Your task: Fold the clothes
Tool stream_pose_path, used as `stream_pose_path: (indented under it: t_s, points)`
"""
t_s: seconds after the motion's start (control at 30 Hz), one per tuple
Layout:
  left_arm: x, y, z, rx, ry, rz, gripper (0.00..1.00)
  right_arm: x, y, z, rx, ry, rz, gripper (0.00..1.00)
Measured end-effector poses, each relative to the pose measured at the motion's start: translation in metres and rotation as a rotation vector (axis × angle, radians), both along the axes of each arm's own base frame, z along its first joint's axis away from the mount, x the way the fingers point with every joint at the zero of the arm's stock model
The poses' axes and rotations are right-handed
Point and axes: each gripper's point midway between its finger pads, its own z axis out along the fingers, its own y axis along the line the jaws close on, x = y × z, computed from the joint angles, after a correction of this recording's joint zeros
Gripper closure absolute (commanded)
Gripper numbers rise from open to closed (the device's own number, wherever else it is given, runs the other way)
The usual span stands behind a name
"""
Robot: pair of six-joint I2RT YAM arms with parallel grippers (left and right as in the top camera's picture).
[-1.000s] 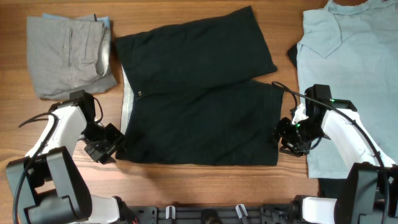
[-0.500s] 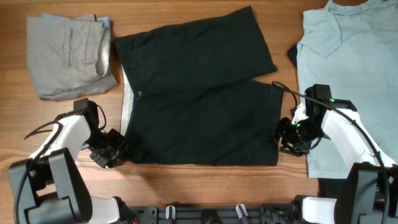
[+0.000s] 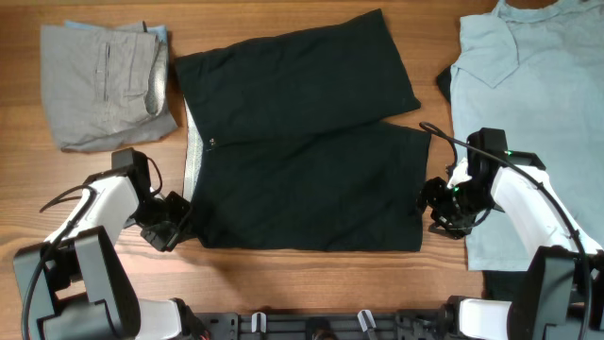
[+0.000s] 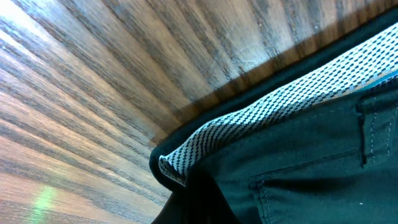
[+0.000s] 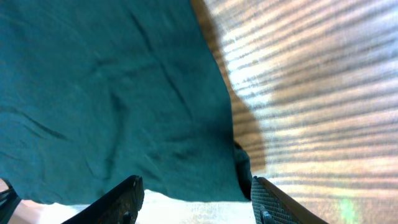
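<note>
The shorts' near hem corner (image 3: 417, 246) (image 5: 243, 193) is below my right gripper's open fingers and closer to my base, so I will move the gripper down and back onto it next.
Black shorts (image 3: 302, 161) lie spread flat in the middle of the table, waistband to the left with its checked lining (image 4: 261, 121) showing. My left gripper (image 3: 172, 225) is at the waistband's near left corner. In the left wrist view its dark fingers (image 4: 193, 208) meet at the bottom centre, shut on the shorts' corner fabric (image 4: 311, 168). My right gripper (image 3: 437, 203) is at the near leg's hem. In the right wrist view it is open (image 5: 196, 202), its fingers either side of the hem edge of the shorts (image 5: 112, 93).
Folded grey shorts (image 3: 104, 85) lie at the back left. A light blue shirt (image 3: 528, 123) covers the right side, a dark garment (image 3: 444, 80) peeking out beside it. Bare wooden table (image 3: 283, 269) runs along the front edge.
My left gripper has slid right onto the waistband corner and closed in on it. My right gripper has shifted slightly right at the hem.
</note>
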Motion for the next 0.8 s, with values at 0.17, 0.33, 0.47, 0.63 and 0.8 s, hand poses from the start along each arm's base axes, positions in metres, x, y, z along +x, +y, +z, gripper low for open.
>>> stream_pose_path:
  t_s: [0.17,0.33,0.47,0.63,0.8]
  points:
    - [0.0,0.0,0.0,0.0,0.0,0.0,0.96,-0.02,0.002,-0.009,-0.001,0.08,-0.047,0.61]
    - [0.0,0.0,0.0,0.0,-0.001,0.0,0.96,-0.051,0.011,-0.028,0.033,0.162,-0.076,0.5]
    - [0.0,0.0,0.0,0.0,-0.001,0.0,0.96,-0.069,0.016,-0.038,0.05,0.209,-0.099,0.48]
    - [0.0,0.0,0.0,0.0,-0.002,0.0,0.96,-0.065,0.022,-0.039,0.089,0.187,-0.13,0.66]
    - [0.0,0.0,0.0,0.0,-0.002,0.0,0.96,-0.053,0.025,-0.04,0.115,0.134,-0.137,0.89]
